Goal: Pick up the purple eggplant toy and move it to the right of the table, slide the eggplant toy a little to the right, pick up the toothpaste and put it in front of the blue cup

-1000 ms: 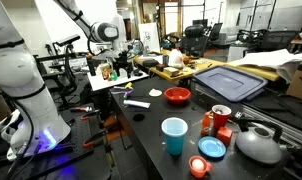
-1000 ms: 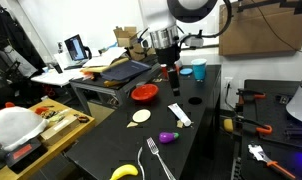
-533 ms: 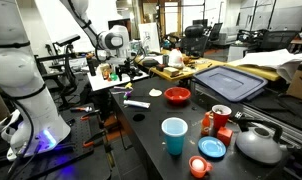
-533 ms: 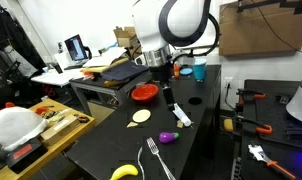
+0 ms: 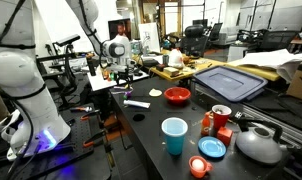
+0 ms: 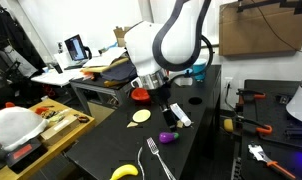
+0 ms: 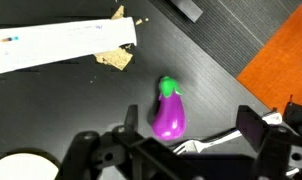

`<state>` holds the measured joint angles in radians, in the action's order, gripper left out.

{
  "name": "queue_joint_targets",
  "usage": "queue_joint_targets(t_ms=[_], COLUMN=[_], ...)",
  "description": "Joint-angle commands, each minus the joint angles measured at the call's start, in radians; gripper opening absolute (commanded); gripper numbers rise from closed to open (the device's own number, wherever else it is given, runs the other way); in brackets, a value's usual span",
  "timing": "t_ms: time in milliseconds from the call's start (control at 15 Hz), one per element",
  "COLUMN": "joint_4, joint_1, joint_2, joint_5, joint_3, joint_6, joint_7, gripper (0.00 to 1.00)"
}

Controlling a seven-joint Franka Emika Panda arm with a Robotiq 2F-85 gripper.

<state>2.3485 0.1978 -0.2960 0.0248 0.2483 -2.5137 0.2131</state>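
Observation:
I should lower my gripper to the purple eggplant toy next, so its open fingers come to either side of the purple body (image 7: 169, 118).
The purple eggplant toy (image 7: 170, 116) with a green cap lies on the black table (image 6: 206, 135), next to a fork (image 7: 206, 146). My gripper (image 7: 171, 140) hangs open above it, with the eggplant below its spread fingers and touching neither. In an exterior view the gripper (image 6: 161, 112) is a little above and behind the eggplant (image 6: 168, 136). The white toothpaste (image 6: 179, 115) lies flat just beyond it, also visible as toothpaste (image 7: 61, 45) in the wrist view. The blue cup (image 5: 174, 136) stands upright near the table's other end.
A banana (image 6: 124, 172) and a fork (image 6: 153, 155) lie near the eggplant, and a pale round slice (image 6: 141, 117) and a red bowl (image 6: 143, 94) sit further along. A red cup (image 5: 220, 116), a flat blue dish (image 5: 212, 148) and a kettle (image 5: 258, 144) crowd around the blue cup.
The arm has swung along the table and come down from over the toothpaste to just above the eggplant. The gripper stayed open. Nothing on the table moved.

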Motion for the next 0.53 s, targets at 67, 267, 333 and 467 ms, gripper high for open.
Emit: queue_joint_targets(t_ms=[67, 267, 333, 467], joint_4=[-0.060, -0.087, -0.095, -0.112], joint_1=[-0.011, -0.016, -0.019, -0.024], joint_2=[-0.101, -0.142, -0.153, -0.174], joint_5=[-0.025, -0.014, -0.011, -0.005], joint_3=[0.027, 0.026, 0.025, 0.022], joint_6=[-0.003, -0.006, -0.007, -0.011], joint_7=[0.045, 0.046, 0.051, 0.064], gripper=[1.00, 1.00, 1.00, 1.00])
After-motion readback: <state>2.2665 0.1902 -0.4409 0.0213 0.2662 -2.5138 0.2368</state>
